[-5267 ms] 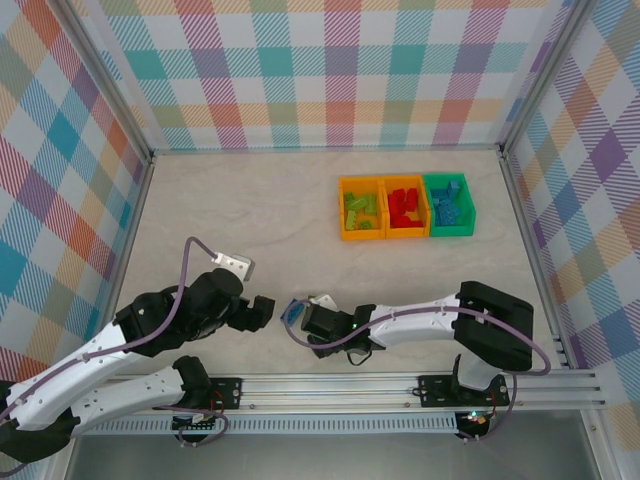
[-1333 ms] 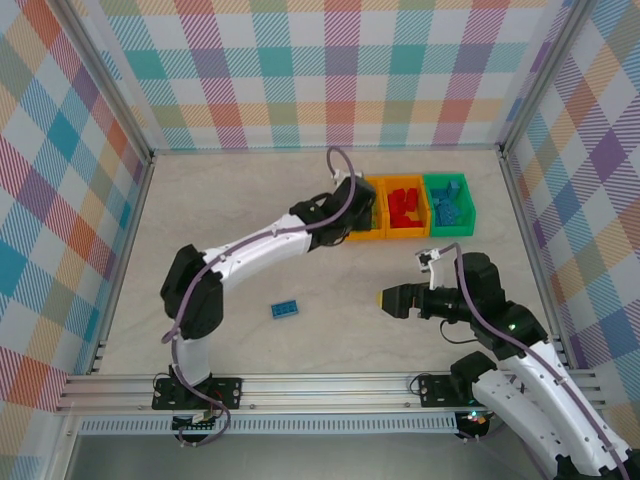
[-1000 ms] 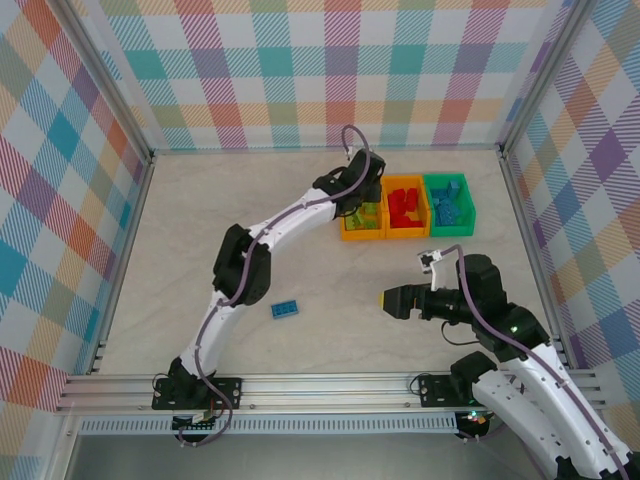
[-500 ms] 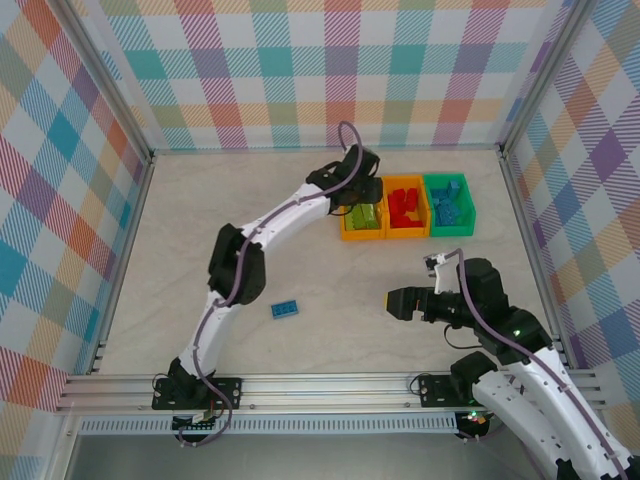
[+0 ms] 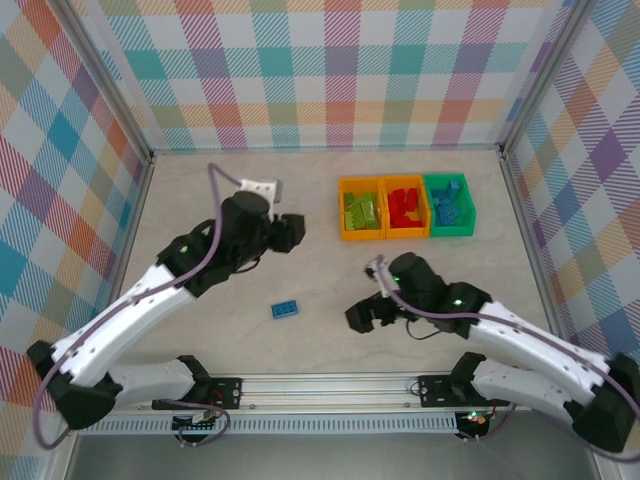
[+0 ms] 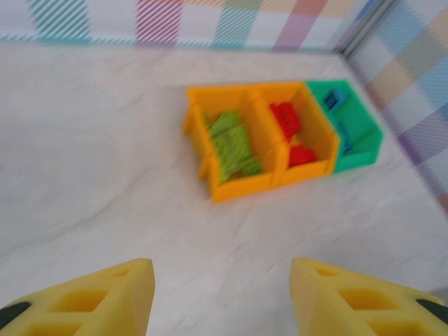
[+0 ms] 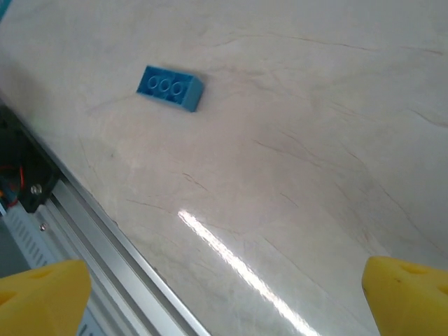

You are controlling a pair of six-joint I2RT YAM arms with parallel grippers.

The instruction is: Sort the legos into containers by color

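My right gripper will next move down and across the table toward the loose blue lego [image 7: 170, 88], as that lego is still outside the green container.
One blue lego [image 5: 286, 310] lies loose on the table near the front; in the right wrist view this lego [image 7: 170, 87] sits ahead and to the left. Three containers stand in a row at the back right. The left orange one [image 5: 362, 236] holds lime legos [image 5: 362, 210], the middle orange one [image 5: 406, 234] holds red legos [image 5: 404, 207], and the green one [image 5: 450, 232] holds blue legos [image 5: 448, 208]. My left gripper [image 5: 290, 232] hangs open and empty left of the bins, which stand ahead of it [image 6: 241, 187]. My right gripper [image 5: 362, 315] is wide open, right of the loose lego.
An aluminium rail [image 5: 330, 385] runs along the near table edge, close to the loose lego and under my right gripper's left finger [image 7: 42, 297]. Checked walls close in the table on three sides.
My left gripper opened over the left orange container, then drew back to the left and nearer. My right arm swung left and down toward the loose blue lego, staying open.
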